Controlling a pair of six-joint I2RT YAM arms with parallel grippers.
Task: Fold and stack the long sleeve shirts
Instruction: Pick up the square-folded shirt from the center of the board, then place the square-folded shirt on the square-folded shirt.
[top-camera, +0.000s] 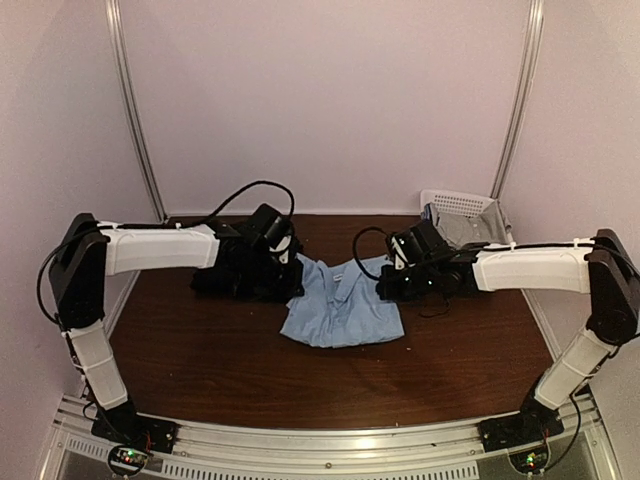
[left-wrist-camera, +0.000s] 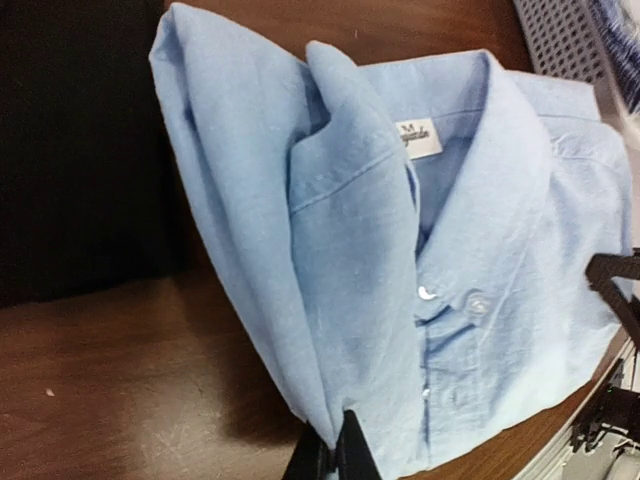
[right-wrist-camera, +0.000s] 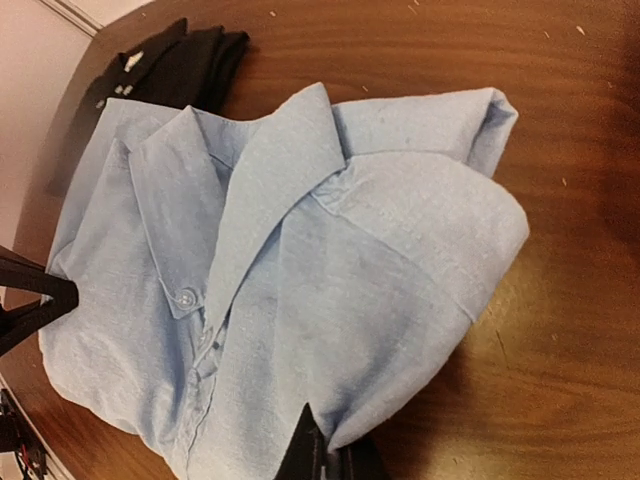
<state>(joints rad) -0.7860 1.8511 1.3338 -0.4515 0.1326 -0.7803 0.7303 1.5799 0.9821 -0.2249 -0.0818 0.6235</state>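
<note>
The black shirt (right-wrist-camera: 183, 66) lies folded, so the robot's right gripper will next move up, to the left in the top view, then down over it and release the fold of the light blue shirt.
The folded light blue shirt (top-camera: 340, 305) lies mid-table, collar up; it also shows in the left wrist view (left-wrist-camera: 420, 260) and the right wrist view (right-wrist-camera: 290, 290). My left gripper (left-wrist-camera: 335, 445) is shut, pinching the shirt's left folded edge, which is lifted. My right gripper (right-wrist-camera: 335, 450) is shut, pinching its right folded edge. In the top view the left gripper (top-camera: 292, 258) and right gripper (top-camera: 388, 275) sit at the middle of the shirt's two side edges. The folded black shirt (top-camera: 240, 272) lies just left of the blue one, under the left arm; it also shows in the right wrist view (right-wrist-camera: 165, 65).
A white lattice basket (top-camera: 462, 215) with grey cloth in it stands at the back right corner; its wall shows in the left wrist view (left-wrist-camera: 565, 40). The brown table (top-camera: 250, 375) is walled on three sides.
</note>
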